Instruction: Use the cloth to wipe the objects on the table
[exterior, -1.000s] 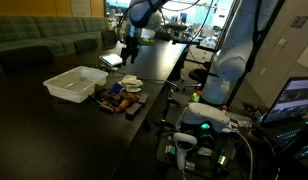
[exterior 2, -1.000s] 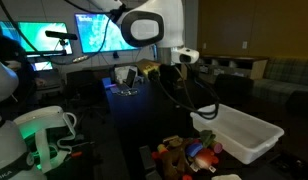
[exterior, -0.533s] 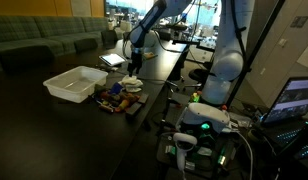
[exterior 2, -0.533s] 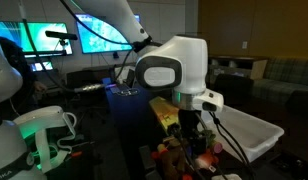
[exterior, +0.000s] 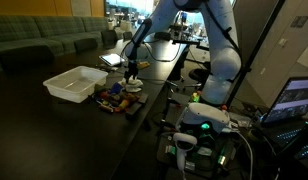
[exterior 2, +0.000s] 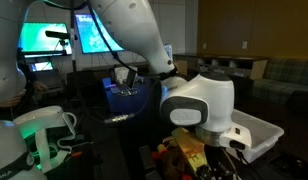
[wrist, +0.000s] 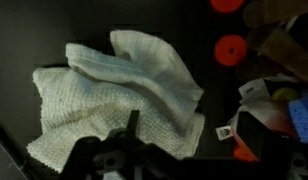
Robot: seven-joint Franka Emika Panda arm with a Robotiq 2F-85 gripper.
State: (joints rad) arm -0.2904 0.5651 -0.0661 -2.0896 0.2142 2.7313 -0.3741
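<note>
The crumpled cloth lies below my gripper and to its left in the wrist view, so next my gripper needs to lower its open fingers that way, clear of the toys.
The cloth [wrist: 114, 88], a whitish knitted rag, lies crumpled on the dark table [wrist: 24, 30] and fills the left of the wrist view. My gripper [exterior: 132, 73] hangs just above the cloth [exterior: 132, 85], open, with nothing between its jaws. One dark finger [wrist: 132, 122] shows over the cloth's lower part. The objects [exterior: 115, 98], a cluster of small coloured toys, sit just in front of the cloth. In the wrist view the objects [wrist: 272, 100] lie to the right, among them a red disc [wrist: 231, 48]. In an exterior view the arm's wrist [exterior 2: 199, 105] hides the cloth.
A white plastic tray [exterior: 76, 82] stands beside the toys on the table and also shows behind the wrist as the tray [exterior 2: 256, 135]. A green sofa [exterior: 44, 42] runs behind the table. Lab gear and monitors crowd the floor past the table's edge [exterior: 159, 95].
The arm has swung from the back of the table forward and down over the cloth. The jaws have stayed open. The cloth and the toys have not moved.
</note>
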